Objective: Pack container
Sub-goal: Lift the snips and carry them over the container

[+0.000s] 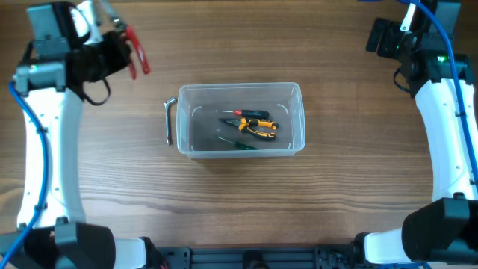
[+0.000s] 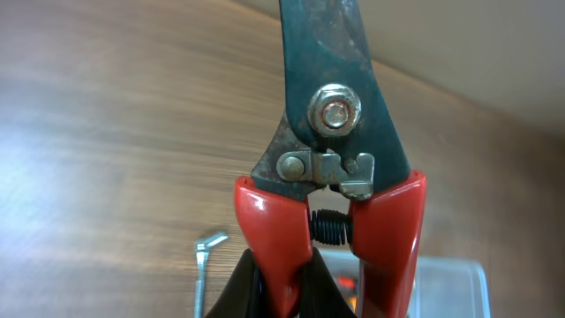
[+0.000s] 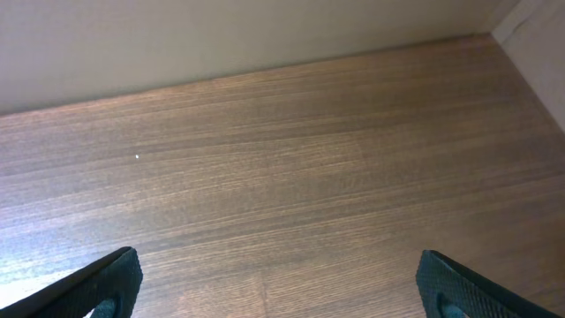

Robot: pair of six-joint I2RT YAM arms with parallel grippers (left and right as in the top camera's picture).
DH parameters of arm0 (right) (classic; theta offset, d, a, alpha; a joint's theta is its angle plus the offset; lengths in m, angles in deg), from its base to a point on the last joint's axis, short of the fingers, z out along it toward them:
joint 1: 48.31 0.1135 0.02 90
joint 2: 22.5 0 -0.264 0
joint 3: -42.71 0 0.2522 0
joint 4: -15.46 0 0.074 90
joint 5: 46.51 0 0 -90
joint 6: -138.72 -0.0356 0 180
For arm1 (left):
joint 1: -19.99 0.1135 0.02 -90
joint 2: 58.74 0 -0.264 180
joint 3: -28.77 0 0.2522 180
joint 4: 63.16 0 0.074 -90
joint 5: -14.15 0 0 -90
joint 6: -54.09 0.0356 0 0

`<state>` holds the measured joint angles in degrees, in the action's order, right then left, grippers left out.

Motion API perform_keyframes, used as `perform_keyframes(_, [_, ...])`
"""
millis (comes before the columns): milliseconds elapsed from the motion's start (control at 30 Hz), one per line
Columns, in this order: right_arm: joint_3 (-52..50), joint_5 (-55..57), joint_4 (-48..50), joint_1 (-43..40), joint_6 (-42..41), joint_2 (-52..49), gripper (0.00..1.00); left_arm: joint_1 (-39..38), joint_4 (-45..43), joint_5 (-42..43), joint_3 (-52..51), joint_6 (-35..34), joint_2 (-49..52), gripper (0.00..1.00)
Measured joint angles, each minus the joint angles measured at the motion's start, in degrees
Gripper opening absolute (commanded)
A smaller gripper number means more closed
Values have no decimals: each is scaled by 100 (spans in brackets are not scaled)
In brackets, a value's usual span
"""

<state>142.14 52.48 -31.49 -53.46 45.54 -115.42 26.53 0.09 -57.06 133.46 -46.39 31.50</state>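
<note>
I will move my left gripper to the right in the overhead view, lower it toward the orange-handled pliers (image 1: 258,128) and let go, because the shears (image 1: 137,51) are still outside the container.
The clear plastic container (image 1: 240,119) stands mid-table and holds orange-handled pliers (image 1: 258,128) and two thin screwdrivers. Its corner shows in the left wrist view (image 2: 450,287). My left gripper (image 1: 119,46) is raised at the far left, shut on the red-handled shears (image 1: 137,51). In the left wrist view the fingers (image 2: 282,296) clamp one red handle, and the shears' dark blades (image 2: 328,106) point up. My right gripper (image 3: 278,287) is open and empty over bare wood at the far right (image 1: 388,37).
A silver hex key (image 1: 169,119) lies on the table just left of the container; it also shows in the left wrist view (image 2: 206,265). A pale wall edges the table's far side in the right wrist view.
</note>
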Motion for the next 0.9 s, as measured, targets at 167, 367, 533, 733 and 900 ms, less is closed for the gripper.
perform_keyframes(167, [-2, 0, 0, 0, 0, 0, 100, -1016, 20, 70, 0, 1191, -57, 6])
perform_keyframes(367, [0, 0, 0, 0, 0, 0, 100, -2096, 72, 103, 0, 2828, -57, 16])
perform_keyframes(533, [0, 0, 0, 0, 2, 0, 100, -2653, 396, 109, 0, 4487, -57, 4])
perform_keyframes(733, [-2, 0, 0, 0, 0, 0, 100, -2837, 455, 107, 0, 5659, -46, 4])
perform_keyframes(900, [0, 0, 0, 0, 0, 0, 100, -2841, 455, 105, 0, 6102, 184, 4])
